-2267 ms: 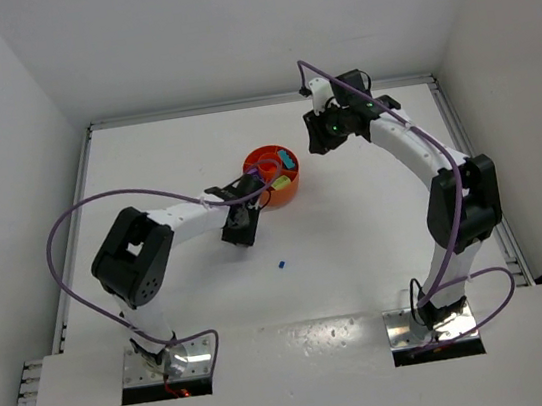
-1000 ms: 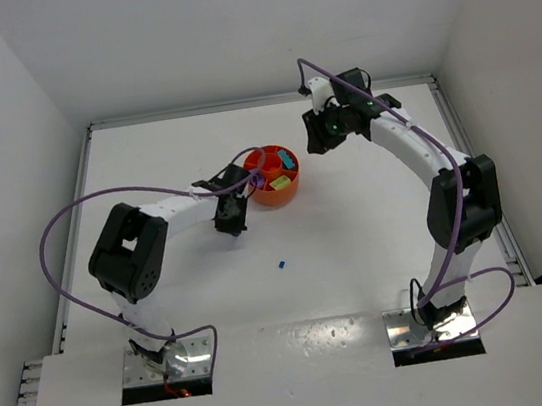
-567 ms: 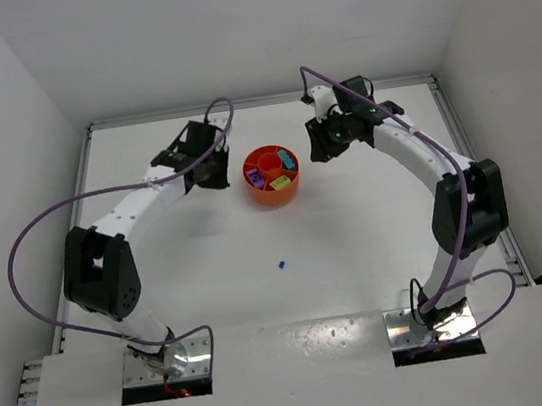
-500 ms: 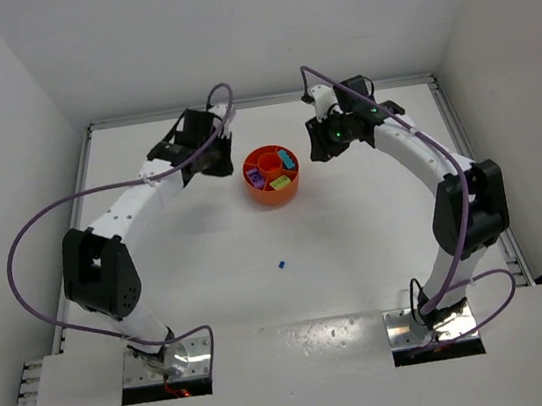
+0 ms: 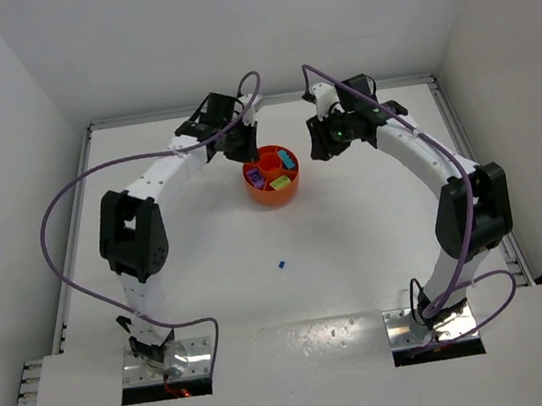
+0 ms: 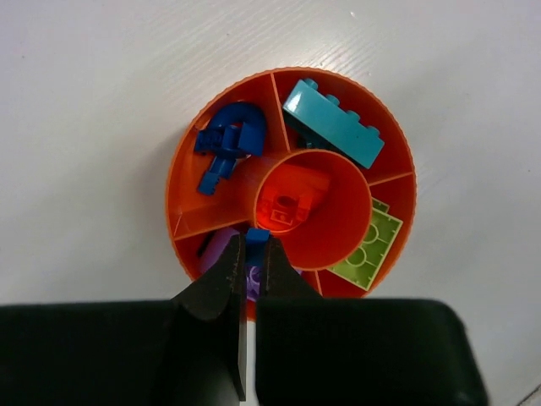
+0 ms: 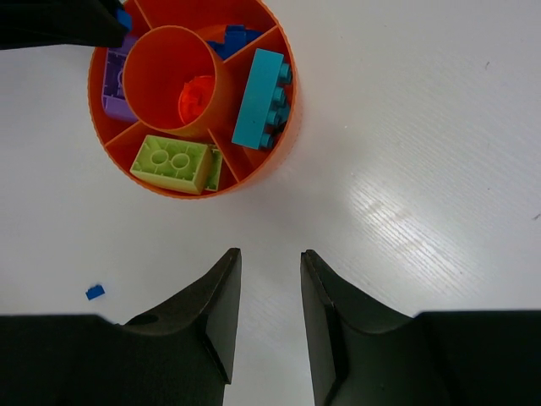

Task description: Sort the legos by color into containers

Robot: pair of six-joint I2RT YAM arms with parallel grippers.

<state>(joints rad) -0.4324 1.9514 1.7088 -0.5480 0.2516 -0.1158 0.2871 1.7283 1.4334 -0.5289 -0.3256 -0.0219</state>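
Next, my left gripper shifts outward along the cup's rim toward that blue wedge (image 5: pixel 265 151) (image 6: pixel 221 158), since blue pieces lie beyond the purple wedge.
The orange bowl (image 5: pixel 275 198) stands mid-table, split into wedges around a central cup (image 6: pixel 334 249). Its wedges hold a teal brick (image 6: pixel 334 124), blue pieces (image 6: pixel 226 144), a lime brick (image 6: pixel 369 249) and purple pieces (image 6: pixel 218 254); an orange piece (image 6: pixel 292 203) lies in the cup. My left gripper (image 6: pixel 254 247) is shut on a tiny blue lego (image 6: pixel 257 234), just above the purple wedge at the cup's edge. In the top view the left gripper (image 5: pixel 247 157) reaches in from the bowl's far left. My right gripper (image 7: pixel 270 254) hangs open and empty beside the bowl (image 7: pixel 156 68), at its right (image 5: pixel 320 148).
One loose blue lego (image 5: pixel 281 261) lies on the white table nearer the arm bases, also visible in the right wrist view (image 7: pixel 95 292). White walls enclose the table on three sides. The tip of the left gripper with its blue lego (image 7: pixel 124 19) shows in the right wrist view.
The left arm has swung from the bowl's near left side round to its far left and now reaches over the bowl. The right arm has barely moved.
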